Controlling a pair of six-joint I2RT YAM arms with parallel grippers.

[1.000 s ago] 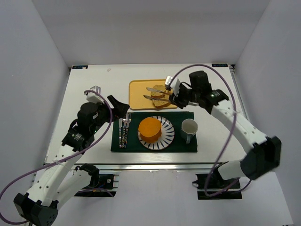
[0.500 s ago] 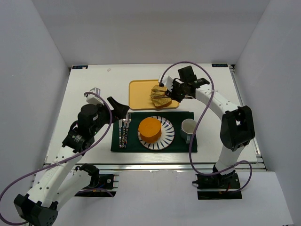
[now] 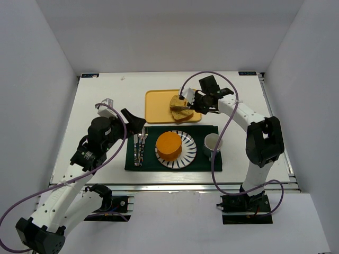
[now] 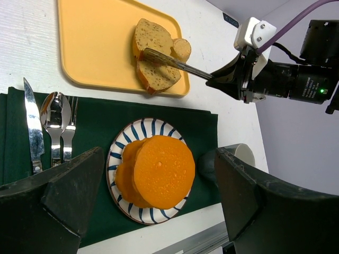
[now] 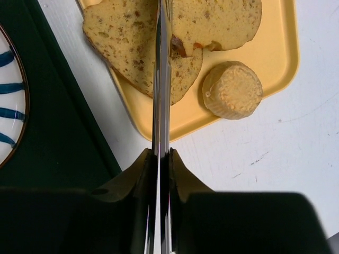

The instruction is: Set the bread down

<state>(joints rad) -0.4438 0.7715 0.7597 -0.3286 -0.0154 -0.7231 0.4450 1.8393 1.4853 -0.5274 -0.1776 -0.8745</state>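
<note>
My right gripper will next lift the slice of bread (image 3: pixel 186 102), carry it back over the orange bun's flat top (image 3: pixel 169 142), lower and let go, because that top is bare and lies back from my right gripper.
The bread is in three pieces. A thick orange bun (image 3: pixel 168 145) lies on a blue-striped plate (image 3: pixel 189 154). Two tan speckled slices (image 3: pixel 180 108) overlap on a yellow tray (image 3: pixel 159 103). My right gripper (image 3: pixel 199 102) is shut on metal tongs (image 3: pixel 186 102). The tong arms are pressed together, with their tips over the slices (image 5: pixel 132 47). I cannot tell whether a slice is pinched. My left gripper (image 3: pixel 135 123) is open and empty, left of the plate. Its wrist view shows the bun (image 4: pixel 159 172) and the slices (image 4: pixel 153 76).
A small round beige piece (image 5: pixel 233 90) lies on the tray's corner. A white mug (image 3: pixel 213 143) stands right of the plate. A knife, spoon and fork (image 3: pixel 139 148) lie left of it. All these rest on a dark green mat (image 3: pixel 132 163).
The tongs were spread open over the slices a second ago and are now squeezed together. The right arm has swung its elbow back and turned its wrist. The left arm has not moved.
</note>
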